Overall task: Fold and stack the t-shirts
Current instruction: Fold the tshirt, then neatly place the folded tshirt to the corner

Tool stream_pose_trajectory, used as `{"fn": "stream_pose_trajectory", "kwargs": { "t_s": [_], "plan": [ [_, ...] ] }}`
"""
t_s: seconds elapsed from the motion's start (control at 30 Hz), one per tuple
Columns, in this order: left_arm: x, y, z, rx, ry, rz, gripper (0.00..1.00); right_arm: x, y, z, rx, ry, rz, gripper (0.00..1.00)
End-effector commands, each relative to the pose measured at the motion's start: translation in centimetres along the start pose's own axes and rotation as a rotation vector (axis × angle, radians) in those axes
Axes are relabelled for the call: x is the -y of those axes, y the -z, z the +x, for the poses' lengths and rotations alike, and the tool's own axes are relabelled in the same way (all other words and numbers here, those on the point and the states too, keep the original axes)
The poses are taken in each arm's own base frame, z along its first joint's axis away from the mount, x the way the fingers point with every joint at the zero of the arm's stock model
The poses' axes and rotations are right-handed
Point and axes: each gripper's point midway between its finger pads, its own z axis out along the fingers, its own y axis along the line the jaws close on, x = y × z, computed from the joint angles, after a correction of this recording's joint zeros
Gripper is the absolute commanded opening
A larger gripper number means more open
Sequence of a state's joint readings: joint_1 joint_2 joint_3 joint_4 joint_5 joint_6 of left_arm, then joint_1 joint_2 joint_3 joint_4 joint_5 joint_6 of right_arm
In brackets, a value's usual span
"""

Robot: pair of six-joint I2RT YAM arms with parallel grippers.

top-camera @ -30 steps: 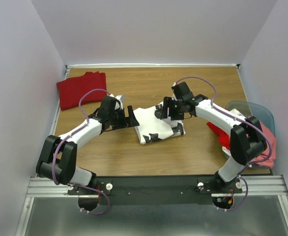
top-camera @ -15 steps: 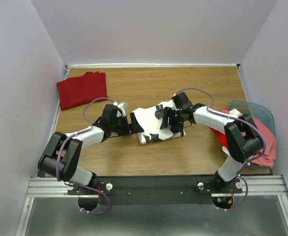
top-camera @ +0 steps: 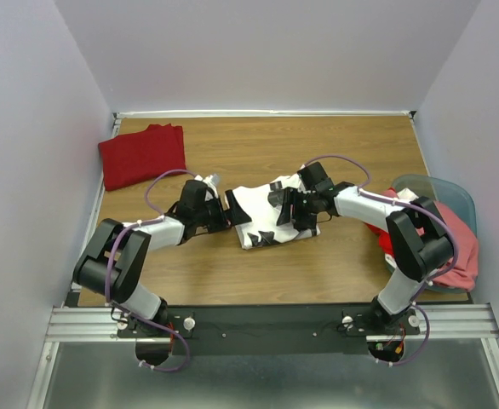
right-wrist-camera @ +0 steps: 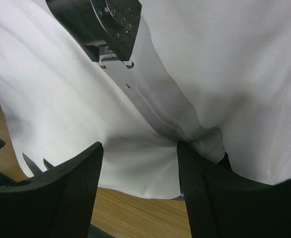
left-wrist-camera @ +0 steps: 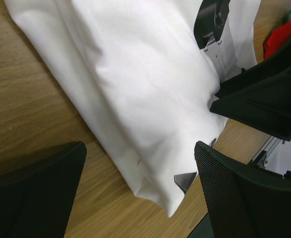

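Observation:
The folded corner lies unpinched between its fingers, so I will move my left gripper slightly toward my right gripper over the white shirt's edge (top-camera: 242,230) (left-wrist-camera: 150,179) next, then close.
A folded white t-shirt (top-camera: 262,220) with black print lies at the table's middle. My left gripper (top-camera: 231,210) is open at the shirt's left edge. In the left wrist view the shirt's folded corner (left-wrist-camera: 155,183) lies between the spread fingers (left-wrist-camera: 235,188), which do not pinch it. My right gripper (top-camera: 294,210) is open on the shirt's right part. In the right wrist view the white cloth (right-wrist-camera: 135,158) sits between its fingers (right-wrist-camera: 61,193). A folded dark red t-shirt (top-camera: 143,154) lies at the back left. Red (top-camera: 384,234) and pink (top-camera: 461,256) shirts are heaped at the right.
A teal plastic bin (top-camera: 441,192) stands at the right edge under the red and pink cloth. Walls close the table on three sides. Bare wood (top-camera: 258,145) shows behind the white shirt and bare wood (top-camera: 258,273) in front of it.
Both arms have come down and inward to the white shirt. The left gripper moved right to the shirt's left edge; the right gripper lowered onto its right part.

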State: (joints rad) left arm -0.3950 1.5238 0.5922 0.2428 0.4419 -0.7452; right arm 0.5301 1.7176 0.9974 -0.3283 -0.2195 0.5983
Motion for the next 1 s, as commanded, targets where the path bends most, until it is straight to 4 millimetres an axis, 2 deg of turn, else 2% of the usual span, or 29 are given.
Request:
{"fn": "stream_pose_trajectory", "kwargs": {
  "t_s": [0.0,0.1,0.2,0.23,0.3,0.33,0.43,0.5,0.6,0.67,0.7,0.8,0.97],
  "plan": [
    [-1.9,-1.1,0.3,0.012,0.036,-0.078,0.98,1.8,-1.4,2.5,-0.075,-0.017,0.05,0.68],
    [-2.2,-1.9,1.0,-0.006,0.049,-0.09,0.94,1.8,-1.3,2.4,-0.071,-0.019,0.048,0.68],
    [-2.5,-2.7,1.8,-0.032,0.052,-0.107,0.79,1.7,-1.2,2.5,-0.072,-0.017,0.044,0.68],
    [-2.5,-2.9,2.2,-0.044,0.052,-0.113,0.65,1.7,-1.2,2.5,-0.074,-0.019,0.044,0.68],
    [-3.4,-3.2,2.7,-0.054,0.063,-0.152,0.47,1.7,-1.1,2.5,-0.072,-0.017,0.042,0.68],
    [-3.5,-3.3,2.7,-0.054,0.062,-0.163,0.32,1.6,-1.0,2.5,-0.069,-0.016,0.04,0.68],
    [-4.7,-3.4,3.0,-0.065,0.049,-0.22,0.11,1.4,-0.8,2.4,-0.064,-0.016,0.035,0.68],
    [-5.0,-3.6,2.9,-0.071,0.038,-0.24,0.02,1.3,-0.8,2.3,-0.062,-0.014,0.03,0.68],
    [-5.1,-3.9,2.0,-0.066,0.008,-0.265,0.0,1.0,-0.5,2.1,-0.057,-0.013,0.021,0.68],
    [-4.6,-4.0,0.4,-0.046,-0.052,-0.277,0.0,0.7,-0.3,1.9,-0.05,-0.013,0.014,0.68],
    [-5.3,-3.5,0.0,-0.046,-0.069,-0.336,0.0,0.5,0.0,1.7,-0.042,-0.01,0.006,0.68],
    [-4.9,-2.3,-2.8,-0.018,-0.161,-0.425,0.0,-0.1,0.9,1.1,-0.015,-0.002,-0.008,0.7],
    [-4.0,-0.2,-8.9,0.038,-0.34,-0.576,0.0,-0.2,2.3,0.5,0.018,0.015,0.006,0.73]
  ]
}}
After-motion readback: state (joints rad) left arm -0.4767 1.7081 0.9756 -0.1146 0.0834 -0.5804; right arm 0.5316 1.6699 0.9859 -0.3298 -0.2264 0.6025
